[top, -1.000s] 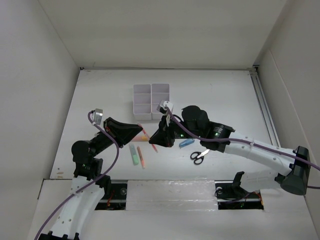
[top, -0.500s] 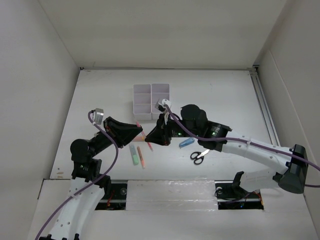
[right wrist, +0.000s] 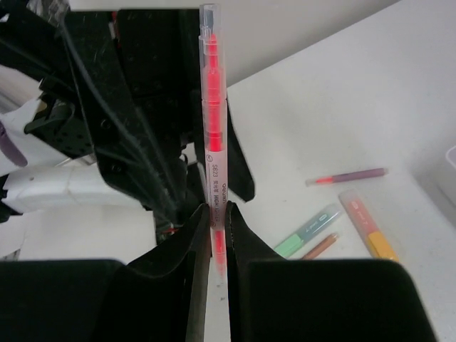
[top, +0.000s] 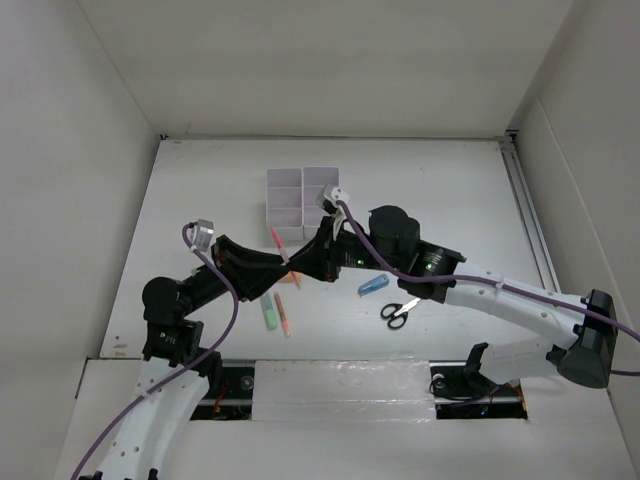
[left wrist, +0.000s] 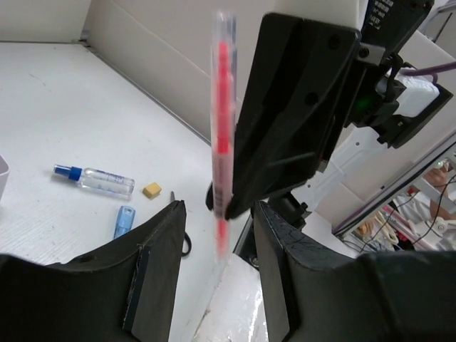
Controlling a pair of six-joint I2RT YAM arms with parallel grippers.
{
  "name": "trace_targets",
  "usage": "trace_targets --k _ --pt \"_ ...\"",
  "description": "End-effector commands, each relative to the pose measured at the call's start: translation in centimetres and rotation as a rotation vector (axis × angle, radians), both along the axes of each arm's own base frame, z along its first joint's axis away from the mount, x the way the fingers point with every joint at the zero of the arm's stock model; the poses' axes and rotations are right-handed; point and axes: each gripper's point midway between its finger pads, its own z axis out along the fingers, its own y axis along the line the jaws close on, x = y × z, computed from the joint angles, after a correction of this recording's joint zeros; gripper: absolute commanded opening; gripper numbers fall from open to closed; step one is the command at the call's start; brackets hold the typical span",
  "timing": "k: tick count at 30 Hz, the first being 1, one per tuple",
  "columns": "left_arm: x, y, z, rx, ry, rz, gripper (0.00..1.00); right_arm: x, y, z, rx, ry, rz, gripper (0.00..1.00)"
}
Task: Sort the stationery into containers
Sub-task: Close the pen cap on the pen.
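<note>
The robot's right gripper will next carry the pen outward and lower it to release it in the white container's empty far section point(top: 320, 177), which is outward of the gripper and below it.
A pink-red pen point(right wrist: 213, 121) stands upright with my right gripper point(right wrist: 217, 210) shut on its lower part. In the left wrist view the same pen point(left wrist: 221, 135) hangs between the fingers of my left gripper point(left wrist: 217, 214), which is open with a gap on each side of the pen. From above, the two grippers meet nose to nose around the pen point(top: 278, 243), just in front of the white containers point(top: 284, 195). My left gripper point(top: 280, 264) comes in from the left and my right gripper point(top: 299, 264) from the right.
On the table near the arms lie a green highlighter point(top: 267, 310), an orange pen point(top: 282, 315), a blue highlighter point(top: 373, 285) and black-handled scissors point(top: 399, 312). A clear blue-capped bottle point(left wrist: 94, 179) and a tan eraser point(left wrist: 152, 189) lie further right. An orange-yellow highlighter point(right wrist: 367, 224) lies by the green one.
My right gripper has brought the pen between my left gripper's open fingers and still holds it. My right gripper and the pen have shifted slightly left and back towards the containers.
</note>
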Motion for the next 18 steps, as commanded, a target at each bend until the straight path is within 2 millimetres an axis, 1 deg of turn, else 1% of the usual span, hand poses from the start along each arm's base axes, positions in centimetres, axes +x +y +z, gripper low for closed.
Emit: trace_targets --k 1,3,5,7,8,10,11,12,13,14,15,16,17,18 --pt "-1.1 -0.1 0.9 0.013 -0.050 -0.032 0.39 1.2 -0.3 6.1 0.166 -0.099 -0.071 0.00" --pt "-1.2 0.1 1.4 0.011 -0.070 -0.018 0.40 1.5 -0.1 5.3 0.149 -0.090 -0.080 0.00" --pt "-1.2 0.2 1.4 0.008 -0.066 -0.006 0.40 1.5 -0.1 5.2 0.149 -0.090 -0.081 0.00" --pt "-1.1 0.3 1.6 0.002 -0.074 0.007 0.42 1.7 0.1 4.4 0.133 -0.082 -0.081 0.00" --pt "-1.5 0.4 2.3 -0.005 -0.102 0.007 0.42 1.8 0.1 4.4 0.133 -0.082 -0.090 0.00" --pt "-1.3 0.4 2.4 -0.009 -0.102 0.017 0.42 2.3 0.0 4.4 0.130 -0.094 -0.112 0.00" --pt "-1.0 0.5 2.1 -0.008 -0.083 0.029 0.42 2.8 -0.2 4.4 0.129 -0.095 -0.141 0.00" --pt "-1.1 0.7 2.5 -0.009 -0.094 0.042 0.42 3.2 -0.3 4.4 0.124 -0.110 -0.162 0.00" --pt "-0.8 0.8 1.8 0.006 -0.072 0.065 0.42 3.8 -0.2 4.0 0.112 -0.116 -0.189 0.00" --pt "0.1 1.3 1.9 0.001 -0.056 0.121 0.42 4.9 -0.7 4.0 0.106 -0.131 -0.241 0.00" --pt "0.7 1.7 1.4 0.009 -0.030 0.163 0.44 5.3 -0.5 3.5 0.089 -0.140 -0.252 0.00" --pt "1.2 2.1 1.5 0.016 -0.016 0.208 0.47 6.4 -0.5 3.3 0.076 -0.160 -0.276 0.00" --pt "2.5 2.9 0.2 0.041 0.046 0.288 0.49 7.5 -0.7 3.5 0.078 -0.173 -0.305 0.00" --pt "2.9 3.3 -0.6 0.058 0.075 0.317 0.51 8.2 -0.7 3.9 0.089 -0.179 -0.318 0.00"
